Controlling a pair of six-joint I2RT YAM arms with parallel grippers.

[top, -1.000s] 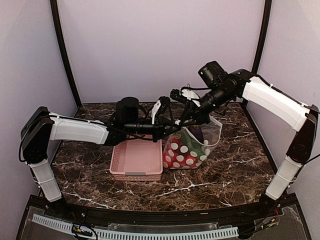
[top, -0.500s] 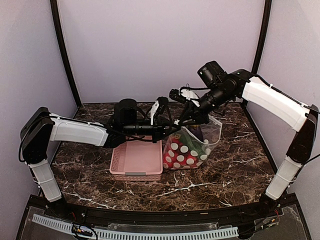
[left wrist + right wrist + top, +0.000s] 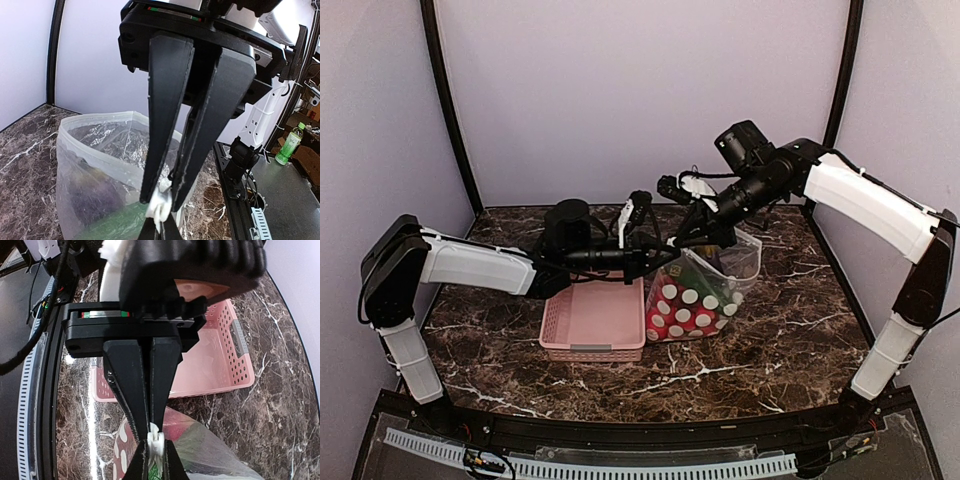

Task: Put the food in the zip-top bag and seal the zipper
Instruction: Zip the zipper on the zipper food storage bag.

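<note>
My right gripper is to slide along the zipper next, to the right in the top view, to the bag's opposite top corner (image 3: 758,244) and let go there, because the bag's opening is wide open.
The zip-top bag (image 3: 698,292), clear with white dots, stands right of the basket and holds something red, a green piece (image 3: 705,280) and the dark eggplant (image 3: 716,262). My left gripper (image 3: 658,248) and right gripper (image 3: 682,238) meet tip to tip over the bag's left top corner. Both are shut on a white bunched end of the zipper (image 3: 161,206). In the left wrist view my left gripper (image 3: 161,223) comes up from below and the right gripper (image 3: 167,192) down from above. The right wrist view shows the right gripper (image 3: 155,449), the zipper end (image 3: 156,436) and the left gripper (image 3: 151,421).
A pink slatted basket (image 3: 592,322) sits left of the bag, under the left forearm, with nothing showing in it; it also shows in the right wrist view (image 3: 210,360). Dark marble table (image 3: 780,330) all around. The enclosure walls stand close behind and at both sides.
The left arm has drawn back slightly to the left. The bag's top corner has risen a little and the bag leans more. Both grippers stay closed on the zipper end.
</note>
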